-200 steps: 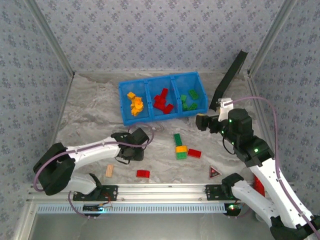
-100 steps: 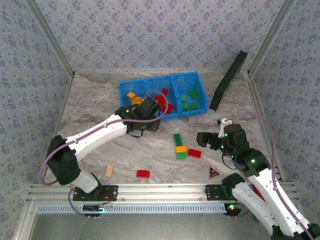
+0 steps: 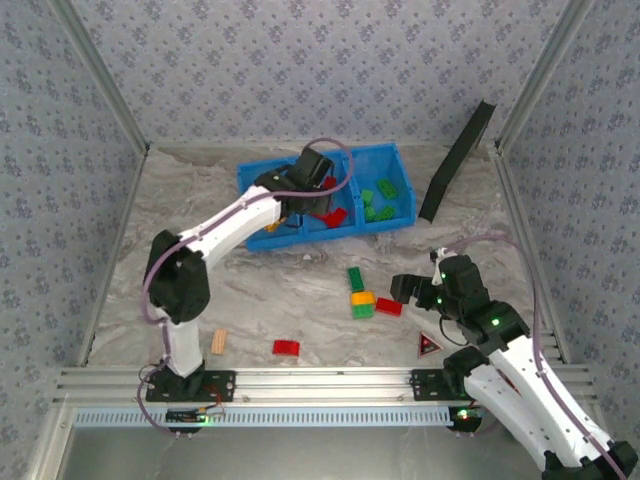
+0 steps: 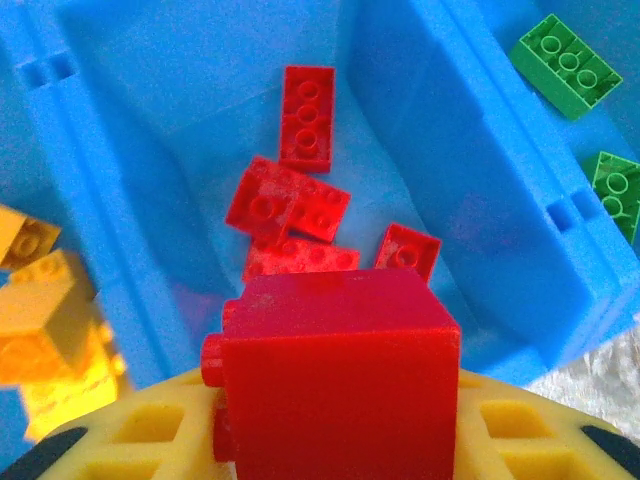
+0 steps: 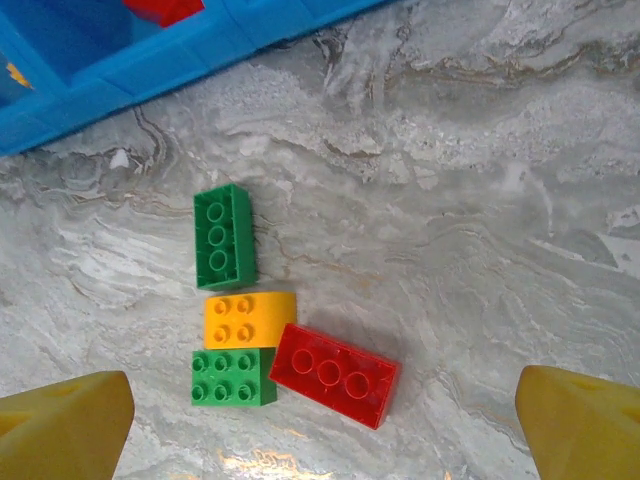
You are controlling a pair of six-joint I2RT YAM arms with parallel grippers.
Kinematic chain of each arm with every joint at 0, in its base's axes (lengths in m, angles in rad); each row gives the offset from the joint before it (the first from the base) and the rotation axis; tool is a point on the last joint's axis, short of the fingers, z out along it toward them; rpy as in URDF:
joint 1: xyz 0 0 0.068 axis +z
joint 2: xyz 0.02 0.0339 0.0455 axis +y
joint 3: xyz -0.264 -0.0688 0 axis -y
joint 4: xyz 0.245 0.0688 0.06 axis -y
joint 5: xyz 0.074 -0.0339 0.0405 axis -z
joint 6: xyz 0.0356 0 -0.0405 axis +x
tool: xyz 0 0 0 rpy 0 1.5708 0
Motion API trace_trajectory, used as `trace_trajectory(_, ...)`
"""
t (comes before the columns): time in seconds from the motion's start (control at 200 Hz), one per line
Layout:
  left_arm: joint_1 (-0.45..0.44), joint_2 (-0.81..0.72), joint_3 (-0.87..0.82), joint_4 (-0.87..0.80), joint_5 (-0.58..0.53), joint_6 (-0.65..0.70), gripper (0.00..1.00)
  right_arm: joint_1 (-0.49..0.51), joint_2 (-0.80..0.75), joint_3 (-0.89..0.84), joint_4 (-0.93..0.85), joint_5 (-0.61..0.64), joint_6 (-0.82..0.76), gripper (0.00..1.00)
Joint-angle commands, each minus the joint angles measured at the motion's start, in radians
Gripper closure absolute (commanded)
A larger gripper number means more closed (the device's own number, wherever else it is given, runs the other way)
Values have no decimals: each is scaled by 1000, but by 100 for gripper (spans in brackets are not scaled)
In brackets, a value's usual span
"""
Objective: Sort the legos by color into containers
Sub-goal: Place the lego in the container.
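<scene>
My left gripper moves down into the blue bin's middle section next and releases the red brick onto the gathered red bricks, since they lie below my gripper.
My left gripper hangs over the middle compartment of the blue bin, shut on a red brick held between its yellow fingers. Below it lie several red bricks, with yellow ones in the left compartment and green ones in the right. My right gripper stands open above a loose cluster on the table: a long green brick, a yellow brick, a square green brick and a red brick. Another red brick lies alone near the front.
A tan wooden block lies at the front left. A dark triangle with a red mark sits beside the right arm. A black panel leans against the back right corner. Patterned walls enclose the marble table.
My left arm has swung from the table's front up to the bin's middle compartment, carrying the red brick. My right arm has lowered toward the loose bricks.
</scene>
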Motion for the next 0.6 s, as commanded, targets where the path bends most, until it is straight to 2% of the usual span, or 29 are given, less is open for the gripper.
trace_trajectory(0.0, -2, 75, 112, -37, 32, 30, 72, -3, 26, -12, 25, 19, 1, 0)
trace_trajectory(0.275, 21, 230, 270, -92, 66, 3, 71, -3, 71, -10, 70, -4, -28, 0)
trace_trajectory(0.595, 42, 311, 313, -120, 97, -7, 62, 0, 140, 19, 158, -40, -142, 0)
